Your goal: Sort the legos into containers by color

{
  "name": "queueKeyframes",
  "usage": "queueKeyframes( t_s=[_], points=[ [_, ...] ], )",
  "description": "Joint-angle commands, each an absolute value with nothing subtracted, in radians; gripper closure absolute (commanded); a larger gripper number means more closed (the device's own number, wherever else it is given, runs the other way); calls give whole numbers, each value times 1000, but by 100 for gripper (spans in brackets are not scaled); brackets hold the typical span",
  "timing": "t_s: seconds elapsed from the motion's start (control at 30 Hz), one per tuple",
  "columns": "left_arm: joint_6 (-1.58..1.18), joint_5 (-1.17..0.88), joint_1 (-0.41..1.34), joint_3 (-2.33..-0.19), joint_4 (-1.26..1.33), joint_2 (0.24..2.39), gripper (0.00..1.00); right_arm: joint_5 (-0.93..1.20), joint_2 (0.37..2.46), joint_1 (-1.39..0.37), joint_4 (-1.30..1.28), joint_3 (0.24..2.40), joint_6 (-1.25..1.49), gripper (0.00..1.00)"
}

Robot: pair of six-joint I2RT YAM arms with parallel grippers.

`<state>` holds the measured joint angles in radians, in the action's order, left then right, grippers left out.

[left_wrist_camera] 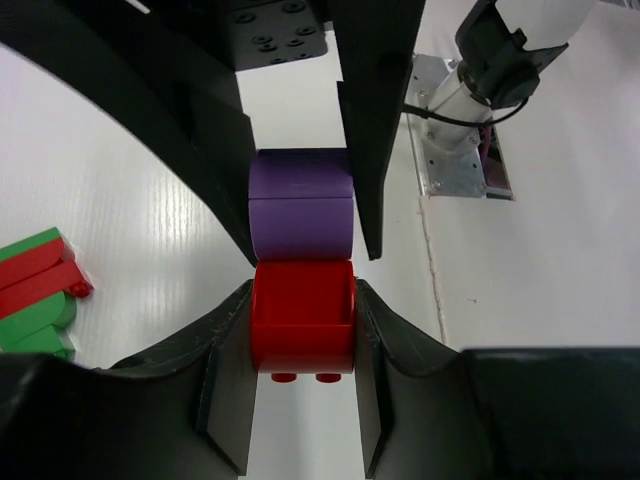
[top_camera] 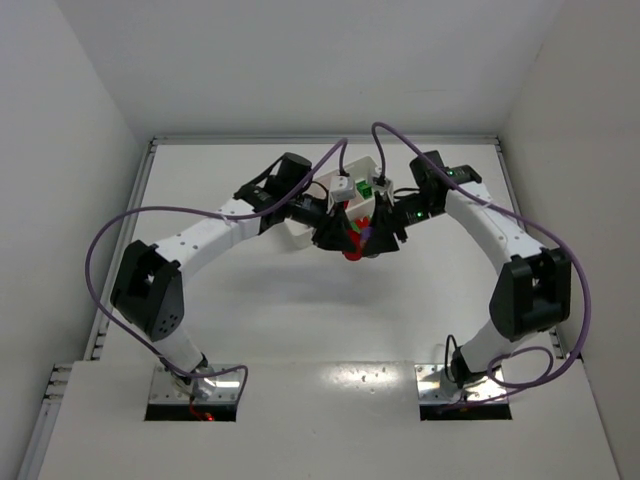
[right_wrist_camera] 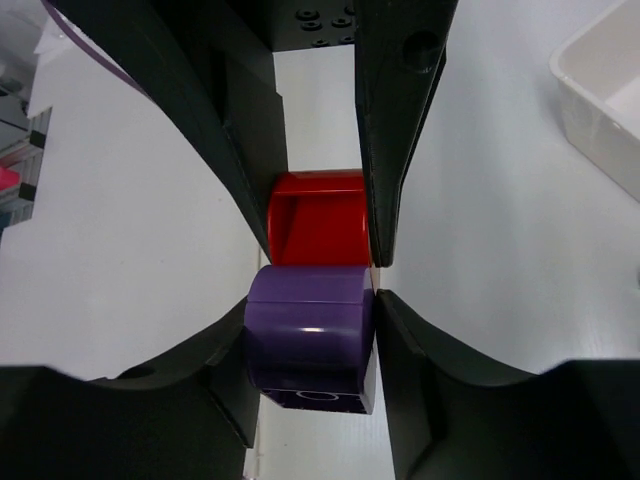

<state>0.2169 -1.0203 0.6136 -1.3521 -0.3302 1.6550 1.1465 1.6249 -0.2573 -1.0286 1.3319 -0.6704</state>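
Observation:
Next, my left gripper pulls away from the purple brick and outward over the white tray's middle, because the red brick it holds is another color.
My two grippers meet in mid-air above the table's middle, each on one end of a joined two-brick stack. My left gripper [top_camera: 340, 236] [left_wrist_camera: 302, 345] is shut on the red brick [left_wrist_camera: 302, 310] [top_camera: 352, 253]. My right gripper [top_camera: 380, 238] [right_wrist_camera: 312, 345] is shut on the purple brick [right_wrist_camera: 310, 325] [left_wrist_camera: 300, 205] [top_camera: 366, 233]. The two bricks touch end to end. The red brick also shows in the right wrist view [right_wrist_camera: 320, 215], between the left gripper's fingers. The white tray [top_camera: 352, 170] lies just behind the grippers, mostly hidden by them, with a green brick [top_camera: 366, 188] in it.
A red and green stack of bricks [left_wrist_camera: 35, 295] lies on the table to the left in the left wrist view. A corner of the white tray [right_wrist_camera: 600, 95] shows at the right wrist view's upper right. White walls surround the table.

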Motion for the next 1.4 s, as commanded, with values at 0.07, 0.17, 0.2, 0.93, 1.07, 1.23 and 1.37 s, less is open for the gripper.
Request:
queueKeyframes(
  t_s=[0.07,0.17,0.2,0.93,1.07,1.23,1.37],
  points=[
    [227,-1026,624,-1397,-288,1661,78,1158,1591,-276,-913,1324,-577,71],
    [227,-1006,624,-1376,-288,1652,78,1149,1591,-276,-904,1315,-568,94],
    [227,-1006,624,-1364,-288,1652,78,1149,1580,-276,-904,1306,-568,99],
    [69,-824,385,-1727,-230,2010,73,1049,1428,-247,-834,1201,-512,99],
    [0,-813,376,-1871,-202,2160,72,1028,1428,-238,-834,1201,-512,99],
    [-14,-773,367,-1930,-192,2237,72,1017,1428,-229,-844,1210,-512,99],
    [-5,-729,367,-1919,-192,2266,47,1017,1428,-219,-844,1210,-512,99]
  ],
)
